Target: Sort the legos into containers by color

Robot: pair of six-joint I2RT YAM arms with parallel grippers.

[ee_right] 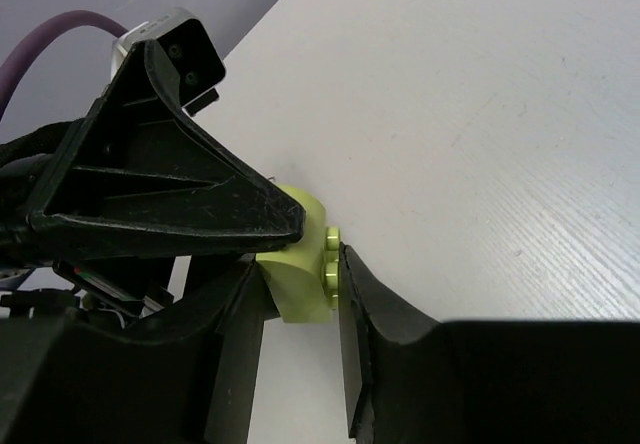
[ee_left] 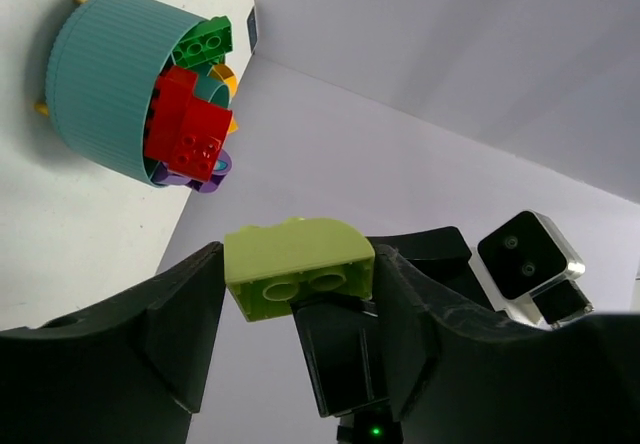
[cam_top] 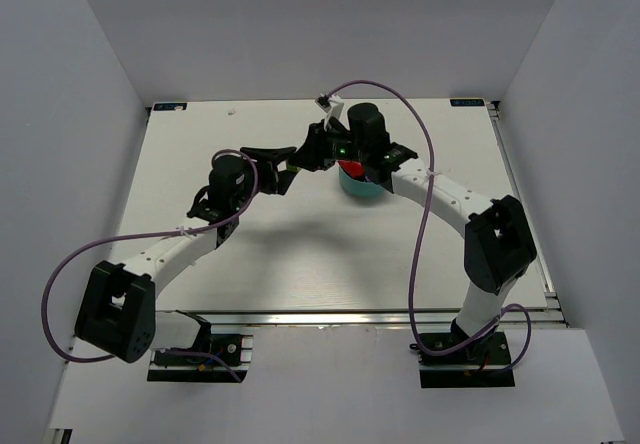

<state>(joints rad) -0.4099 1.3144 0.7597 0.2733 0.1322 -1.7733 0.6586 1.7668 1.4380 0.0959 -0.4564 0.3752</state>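
Observation:
The robot's right gripper will next carry the lime brick (ee_left: 300, 254) toward the right in the top view, over the teal bowl's inner ring, because other colors sit around that ring.
A lime brick (ee_left: 300, 254) hangs in the air between both grippers, which meet left of the teal bowl (cam_top: 362, 189). My left gripper (ee_left: 298, 269) has both fingers against the brick's sides. My right gripper (ee_right: 298, 264) also has the brick (ee_right: 300, 289) between its fingers, with the studs against one finger (ee_right: 350, 294). In the top view the left gripper (cam_top: 285, 159) and right gripper (cam_top: 310, 152) overlap and hide the brick. The bowl (ee_left: 95, 79) holds a red brick (ee_left: 185, 129), a green brick (ee_left: 207, 39), and purple (ee_left: 210, 176) and orange pieces (ee_left: 226, 79).
The bowl stands at mid-table, under the right arm's wrist (cam_top: 365, 129). Two small yellow bits (ee_left: 40, 109) show at the bowl's outer wall. White walls (cam_top: 90, 84) enclose the table on the left, back and right. Purple cables (cam_top: 425, 224) loop off both arms.

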